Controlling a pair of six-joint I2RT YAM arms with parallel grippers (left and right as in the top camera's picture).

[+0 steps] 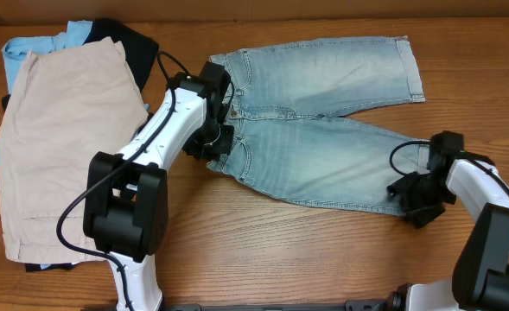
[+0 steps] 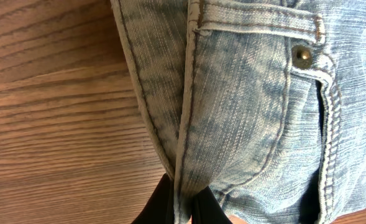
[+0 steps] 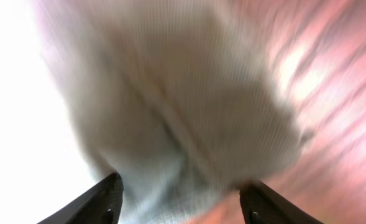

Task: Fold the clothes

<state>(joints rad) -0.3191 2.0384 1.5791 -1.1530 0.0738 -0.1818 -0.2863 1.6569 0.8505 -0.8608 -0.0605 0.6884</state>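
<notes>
My left gripper lifts outward next and lowers the waistband edge onto the far waistband corner [image 1: 221, 62] to release it, because both legs still lie spread apart.
The light-blue denim shorts [image 1: 323, 130] lie flat on the wooden table, waistband to the left and both legs spread to the right. My left gripper [image 1: 215, 147] is at the near corner of the waistband. In the left wrist view it [image 2: 183, 208] is shut on a pinched fold of the denim [image 2: 245, 93], beside a belt loop and a rivet. My right gripper [image 1: 414, 197] is at the hem of the nearer leg. In the blurred right wrist view its fingers [image 3: 179, 199] are wide apart with the pale cloth [image 3: 170, 112] between them.
A larger pair of beige shorts [image 1: 64, 147] lies at the left on top of a sky-blue garment [image 1: 38, 43] and a black garment [image 1: 129, 39]. Bare wooden table [image 1: 280, 250] lies in front of the denim shorts.
</notes>
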